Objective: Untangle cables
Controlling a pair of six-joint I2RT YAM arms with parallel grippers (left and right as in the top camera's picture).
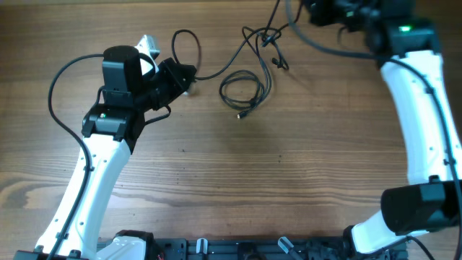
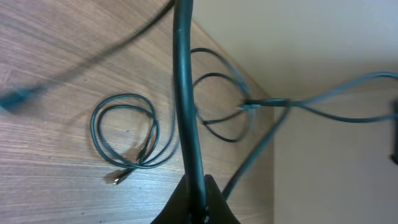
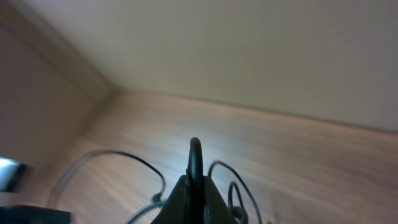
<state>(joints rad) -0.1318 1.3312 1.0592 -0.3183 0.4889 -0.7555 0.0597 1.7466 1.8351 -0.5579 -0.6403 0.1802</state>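
The robot's left gripper will next ease toward the flat coil (image 2: 127, 132) and release the piece of cable, as the right gripper already holds a cable leading to the knot (image 2: 245, 106).
The cables lie at the back of the wooden table. A small coil (image 1: 242, 87) with a plug end (image 1: 240, 115) lies flat, and a knot of loose loops (image 1: 263, 40) sits behind it. My left gripper (image 1: 189, 74) is shut on a cable strand that runs right towards the knot. In the left wrist view the jaws (image 2: 198, 202) pinch that strand (image 2: 184, 74), with the coil (image 2: 124, 134) to its left and the knot (image 2: 245, 106) beyond. My right gripper (image 1: 312, 10), at the top edge, is shut on a cable (image 3: 195, 155) leading down-left to the knot.
The table's far edge (image 2: 249, 68) runs close behind the knot, with a pale wall beyond it. Each white arm carries its own thicker black wire (image 1: 58, 101). A black rail (image 1: 216, 249) lines the front edge. Bare wood (image 1: 274, 173) spreads across the middle.
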